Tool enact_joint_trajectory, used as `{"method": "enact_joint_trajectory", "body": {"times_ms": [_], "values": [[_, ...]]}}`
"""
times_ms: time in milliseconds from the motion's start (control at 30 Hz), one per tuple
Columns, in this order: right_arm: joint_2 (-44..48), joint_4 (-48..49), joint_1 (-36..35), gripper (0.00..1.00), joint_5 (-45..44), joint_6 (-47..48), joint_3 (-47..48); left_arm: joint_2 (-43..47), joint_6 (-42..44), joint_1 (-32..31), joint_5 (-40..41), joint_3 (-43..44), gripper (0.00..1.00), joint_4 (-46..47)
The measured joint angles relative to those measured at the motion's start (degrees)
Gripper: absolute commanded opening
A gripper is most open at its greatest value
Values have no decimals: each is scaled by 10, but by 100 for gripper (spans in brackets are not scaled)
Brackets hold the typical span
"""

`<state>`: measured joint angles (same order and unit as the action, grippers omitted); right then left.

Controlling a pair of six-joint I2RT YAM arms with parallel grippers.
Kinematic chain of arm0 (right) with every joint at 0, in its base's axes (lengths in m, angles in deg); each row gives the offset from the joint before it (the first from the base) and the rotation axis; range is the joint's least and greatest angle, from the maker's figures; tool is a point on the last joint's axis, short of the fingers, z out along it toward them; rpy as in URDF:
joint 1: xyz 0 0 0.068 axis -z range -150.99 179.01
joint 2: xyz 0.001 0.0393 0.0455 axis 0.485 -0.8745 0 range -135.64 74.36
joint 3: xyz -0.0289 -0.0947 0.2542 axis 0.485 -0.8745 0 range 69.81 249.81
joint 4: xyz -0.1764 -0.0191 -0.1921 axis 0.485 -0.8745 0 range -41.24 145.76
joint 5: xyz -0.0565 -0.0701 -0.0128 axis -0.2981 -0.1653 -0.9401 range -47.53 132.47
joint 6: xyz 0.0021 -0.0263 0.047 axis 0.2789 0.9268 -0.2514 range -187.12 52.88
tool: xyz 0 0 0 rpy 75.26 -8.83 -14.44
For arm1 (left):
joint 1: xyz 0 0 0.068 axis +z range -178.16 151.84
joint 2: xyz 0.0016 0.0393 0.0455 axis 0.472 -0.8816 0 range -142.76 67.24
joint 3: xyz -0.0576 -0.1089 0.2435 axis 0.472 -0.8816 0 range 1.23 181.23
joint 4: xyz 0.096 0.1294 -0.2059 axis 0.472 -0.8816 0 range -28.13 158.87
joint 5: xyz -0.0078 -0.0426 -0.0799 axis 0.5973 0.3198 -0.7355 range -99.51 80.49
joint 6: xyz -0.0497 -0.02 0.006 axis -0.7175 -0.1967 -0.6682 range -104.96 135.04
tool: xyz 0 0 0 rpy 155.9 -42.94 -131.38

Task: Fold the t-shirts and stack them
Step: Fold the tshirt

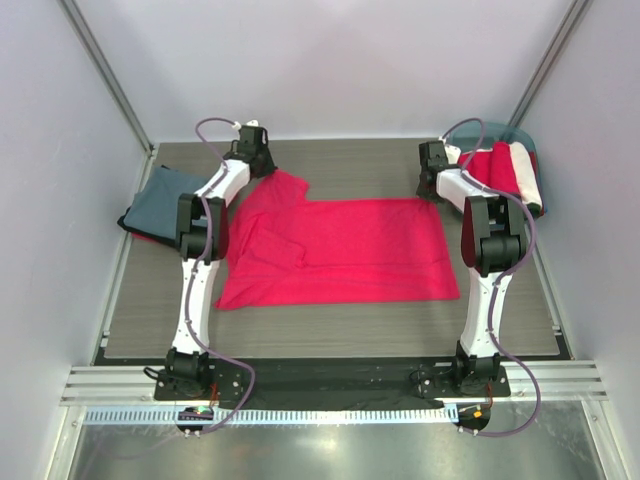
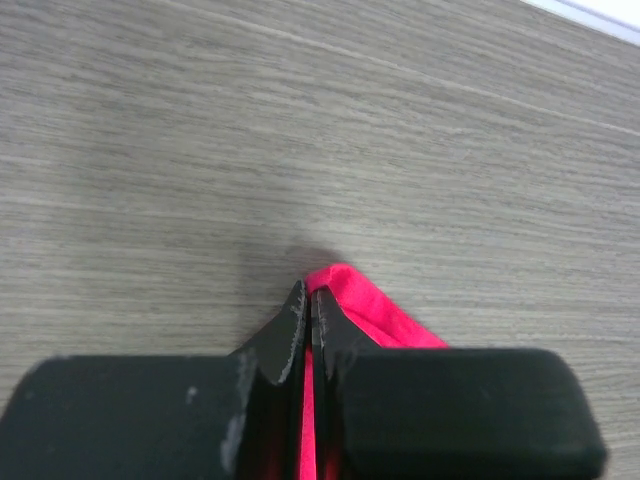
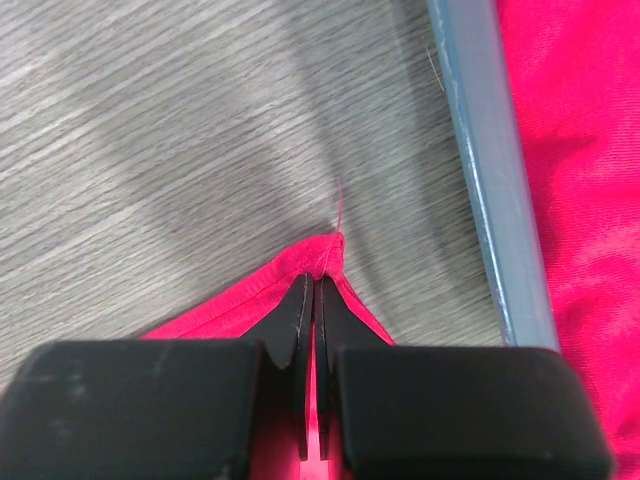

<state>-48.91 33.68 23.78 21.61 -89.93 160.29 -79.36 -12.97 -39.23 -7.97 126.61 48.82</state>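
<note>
I should use my right gripper next to pull the shirt's pinched corner back onto the middle of the side edge [image 1: 442, 250] by the tub, because the shirt's far part lies unfolded.
The crimson-red t-shirt [image 1: 340, 250] lies spread across the middle of the table. My left gripper [image 1: 262, 165] is shut on its far left corner [image 2: 352, 292], the cloth pinched between the jaws. My right gripper [image 1: 432, 180] is shut on its far right corner [image 3: 325, 250], low over the table. A slate blue-grey shirt [image 1: 165, 203] lies folded at the left edge with red cloth under it.
A teal plastic tub [image 1: 520, 160] at the far right holds red and white shirts [image 1: 512, 172]; its rim [image 3: 495, 180] and red cloth inside show in the right wrist view. Grey walls close in the table on three sides.
</note>
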Motion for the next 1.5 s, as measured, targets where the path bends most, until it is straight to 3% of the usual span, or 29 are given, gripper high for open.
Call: {"method": "enact_joint_trajectory", "body": {"times_ms": [767, 1133, 1500], "values": [[34, -23, 0, 1, 5, 0, -4, 248, 33, -13, 8, -281, 0, 96], [76, -27, -12, 1, -3, -1, -60, 397, 45, -40, 40, -455, 0, 130], [137, -30, -14, 1, -20, -14, -117, 534, 50, -55, 65, -552, 0, 153]]}}
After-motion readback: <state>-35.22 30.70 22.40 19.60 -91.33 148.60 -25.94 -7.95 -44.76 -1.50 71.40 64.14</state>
